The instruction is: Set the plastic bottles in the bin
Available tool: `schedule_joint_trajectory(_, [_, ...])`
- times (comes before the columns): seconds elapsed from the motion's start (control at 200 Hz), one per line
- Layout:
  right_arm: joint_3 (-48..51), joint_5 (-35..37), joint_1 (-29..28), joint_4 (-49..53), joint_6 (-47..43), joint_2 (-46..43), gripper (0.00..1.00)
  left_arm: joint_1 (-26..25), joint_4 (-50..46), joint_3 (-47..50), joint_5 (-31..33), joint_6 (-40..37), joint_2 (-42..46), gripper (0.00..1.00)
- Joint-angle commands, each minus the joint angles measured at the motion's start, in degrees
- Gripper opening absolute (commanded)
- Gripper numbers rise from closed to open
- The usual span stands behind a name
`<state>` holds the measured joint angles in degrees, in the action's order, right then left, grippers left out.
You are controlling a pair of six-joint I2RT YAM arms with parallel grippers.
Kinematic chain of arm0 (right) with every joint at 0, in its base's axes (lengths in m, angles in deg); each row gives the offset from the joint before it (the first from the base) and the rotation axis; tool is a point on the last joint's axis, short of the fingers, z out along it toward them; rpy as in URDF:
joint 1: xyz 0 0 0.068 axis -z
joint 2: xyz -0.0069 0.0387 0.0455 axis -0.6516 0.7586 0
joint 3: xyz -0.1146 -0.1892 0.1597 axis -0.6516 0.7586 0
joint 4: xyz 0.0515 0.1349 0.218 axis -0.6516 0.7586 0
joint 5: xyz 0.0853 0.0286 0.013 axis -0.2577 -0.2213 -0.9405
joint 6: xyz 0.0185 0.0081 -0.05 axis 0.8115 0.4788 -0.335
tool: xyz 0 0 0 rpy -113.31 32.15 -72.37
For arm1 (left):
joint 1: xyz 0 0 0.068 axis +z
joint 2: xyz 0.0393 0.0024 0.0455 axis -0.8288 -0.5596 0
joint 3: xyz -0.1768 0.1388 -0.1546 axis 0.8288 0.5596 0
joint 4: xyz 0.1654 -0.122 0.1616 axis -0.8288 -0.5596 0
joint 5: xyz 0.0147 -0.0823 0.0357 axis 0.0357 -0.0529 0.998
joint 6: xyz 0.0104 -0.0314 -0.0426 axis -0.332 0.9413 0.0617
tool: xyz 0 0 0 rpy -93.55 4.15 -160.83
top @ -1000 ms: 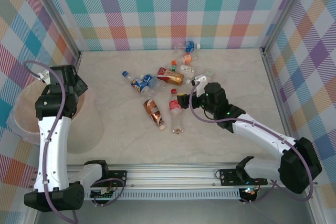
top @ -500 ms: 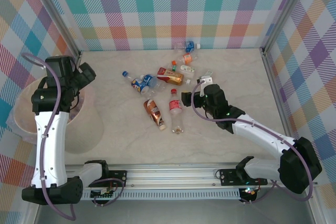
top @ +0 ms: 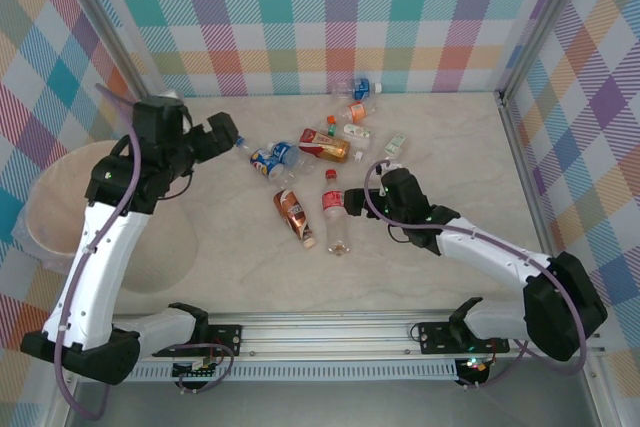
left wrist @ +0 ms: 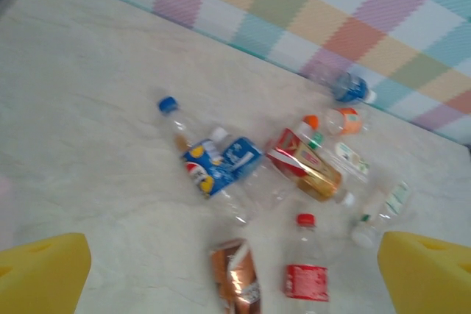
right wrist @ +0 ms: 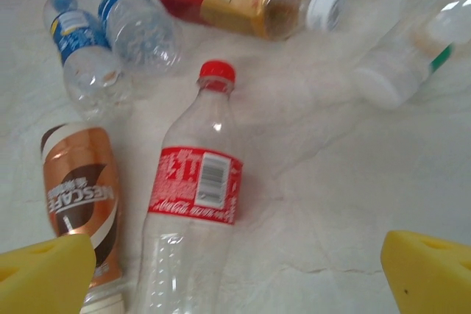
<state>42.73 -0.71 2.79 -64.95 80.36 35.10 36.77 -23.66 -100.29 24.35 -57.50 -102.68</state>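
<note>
The right gripper brings its open fingers back toward my base and down around the red-label bottle's clear ribbed end next.
Several plastic bottles lie on their sides mid-table. A red-label bottle (top: 334, 209) (right wrist: 196, 195) lies beside a brown-label one (top: 293, 215) (right wrist: 79, 204). Further back are two blue-label bottles (top: 270, 157) (left wrist: 219, 167) and a red-and-gold one (top: 325, 145) (left wrist: 309, 170). The pale pink bin (top: 40, 222) stands at the left edge. My left gripper (top: 220, 133) (left wrist: 235, 273) hangs open and empty, right of the bin and left of the blue-label bottles. My right gripper (top: 368, 199) (right wrist: 235, 270) is open and empty, low, just right of the red-label bottle.
More bottles sit near the back: an orange-capped one (top: 355, 110), a clear white-capped one (top: 364, 87) and a white-and-green one (top: 395, 144). Checked walls enclose the table on three sides. A metal rail (top: 330, 332) runs along the near edge.
My left arm has swung from over the bin to the right, toward the bottles, its jaws opening wider. My right gripper has shifted slightly toward the red-label bottle.
</note>
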Motion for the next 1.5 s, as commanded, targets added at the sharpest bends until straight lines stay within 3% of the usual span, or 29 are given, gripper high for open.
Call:
schedule_joint_trajectory(0.0, [1.27, -7.25, -0.69, -1.44, 2.74, 1.73, 0.98, -4.79, 2.57, 0.10, -0.22, 3.41, -1.79, 1.00])
schedule_joint_trajectory(0.225, [0.78, -3.49, -6.30, 3.43, 1.93, 3.74, 0.96, -12.37, 6.29, 4.03, 3.31, 6.03, -5.04, 1.00])
schedule_joint_trajectory(0.385, [-2.31, 0.75, -8.45, 9.38, 2.08, 6.26, 0.94, -12.79, 10.12, 7.98, 2.60, 8.60, -6.36, 1.00])
schedule_joint_trajectory(0.82, [-12.20, -2.34, -11.71, 16.50, -1.62, 21.56, 0.91, -12.79, 10.73, 11.40, 5.48, 9.23, -8.39, 1.00])
schedule_joint_trajectory(1.15, [-11.93, 6.07, -12.23, 16.81, 0.31, 25.28, 0.70, -12.79, 13.67, 13.47, 3.98, 5.83, -7.89, 1.00])
schedule_joint_trajectory(1.495, [-7.10, 8.20, -12.23, 8.61, -2.92, 18.84, 0.51, -12.70, 21.83, 18.77, -0.10, 5.28, -6.42, 1.00])
